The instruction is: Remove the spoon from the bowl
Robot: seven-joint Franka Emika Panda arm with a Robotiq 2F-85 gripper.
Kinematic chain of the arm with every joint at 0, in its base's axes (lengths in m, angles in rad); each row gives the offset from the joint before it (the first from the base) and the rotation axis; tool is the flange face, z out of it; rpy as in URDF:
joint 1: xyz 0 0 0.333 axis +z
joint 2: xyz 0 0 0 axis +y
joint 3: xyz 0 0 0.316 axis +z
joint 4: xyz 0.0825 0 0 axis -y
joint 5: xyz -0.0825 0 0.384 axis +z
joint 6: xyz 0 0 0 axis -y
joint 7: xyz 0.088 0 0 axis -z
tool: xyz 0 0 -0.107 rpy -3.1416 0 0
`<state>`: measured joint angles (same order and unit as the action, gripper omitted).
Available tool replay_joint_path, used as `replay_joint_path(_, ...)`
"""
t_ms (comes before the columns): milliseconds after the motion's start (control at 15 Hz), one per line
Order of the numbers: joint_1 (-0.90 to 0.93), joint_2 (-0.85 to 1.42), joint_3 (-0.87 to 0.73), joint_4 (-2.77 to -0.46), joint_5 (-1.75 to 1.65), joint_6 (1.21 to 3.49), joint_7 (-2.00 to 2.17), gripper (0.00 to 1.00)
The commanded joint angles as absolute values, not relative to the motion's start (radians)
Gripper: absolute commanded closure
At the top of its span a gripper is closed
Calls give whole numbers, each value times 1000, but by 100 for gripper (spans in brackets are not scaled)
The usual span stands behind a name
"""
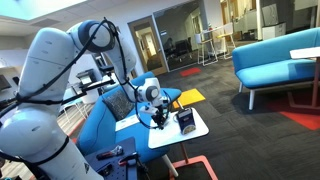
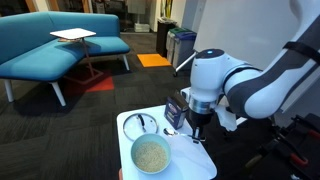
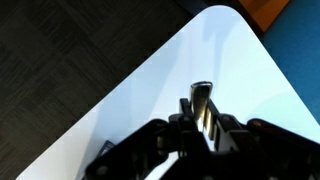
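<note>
I should move my gripper back from the dark boxy container next, because the spoon (image 3: 201, 98) is already outside the bowl. Then I should lower the spoon onto the white table.
My gripper (image 3: 202, 118) is shut on the metal spoon (image 3: 201, 98), whose handle end sticks out between the fingers over the white table (image 3: 200, 50). In an exterior view the gripper (image 2: 194, 128) hangs just above the table, to the right of the round pale green bowl (image 2: 140, 124), with the spoon's lower end (image 2: 171, 130) low beside it. The spoon is outside the bowl. In an exterior view the gripper (image 1: 158, 117) is over the table's near part; the bowl is hidden there.
A dark boxy container with a white label (image 2: 176, 108) stands right behind the gripper, also seen in an exterior view (image 1: 186, 121). The pale green bowl (image 2: 150, 155) sits at the table's front. Blue sofas (image 2: 50, 45) and dark carpet surround the small table (image 1: 190, 135).
</note>
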<state>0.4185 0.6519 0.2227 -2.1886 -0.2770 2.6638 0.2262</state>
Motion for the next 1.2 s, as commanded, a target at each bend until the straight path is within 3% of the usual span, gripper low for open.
replay_joint_path(0, 428, 549, 180, -2420, -200, 2933, 306, 96)
replay_joint_path(467, 466, 631, 177, -2519, -41, 3264, 249, 96)
replay_joint_path(1133, 594, 742, 118, -2390, 30, 3239, 201, 96)
